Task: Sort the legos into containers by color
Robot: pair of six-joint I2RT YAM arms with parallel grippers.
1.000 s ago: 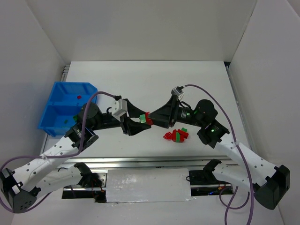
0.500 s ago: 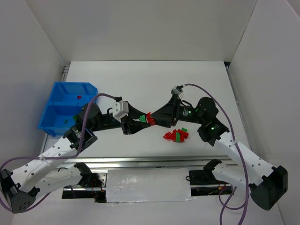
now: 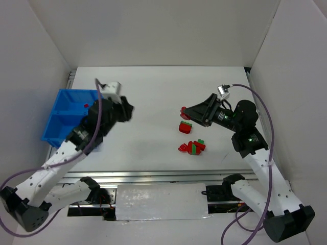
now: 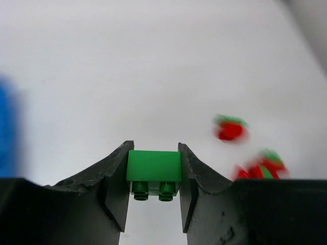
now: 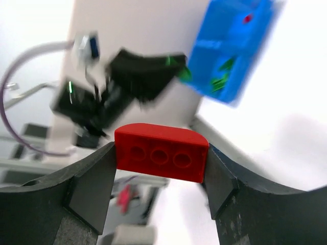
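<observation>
The blue bin's near section with green pieces lies to the left in the top view, so my left gripper will swing over it and release the green brick (image 4: 154,166).
My left gripper (image 3: 126,111) is raised just right of the blue bin (image 3: 65,93). In the left wrist view it (image 4: 154,176) is shut on a green brick (image 4: 154,166). My right gripper (image 3: 185,113) is right of centre; in the right wrist view it (image 5: 161,158) is shut on a red brick (image 5: 161,152). A red-and-green brick (image 3: 185,126) lies below the right gripper. A small red and green pile (image 3: 193,148) lies nearer the front. The bin's far compartment holds a red brick (image 3: 86,105). The near compartment holds green pieces (image 5: 222,76).
The bin (image 5: 230,46) stands at the table's left side, split by a middle wall. White walls enclose the table on three sides. The left arm (image 5: 138,71) shows blurred in the right wrist view. The loose bricks (image 4: 230,128) show blurred in the left wrist view.
The two grippers met at the table's middle with green and red bricks together. They have pulled apart: the left went up-left toward the bin with the green brick, the right went right with the red one.
</observation>
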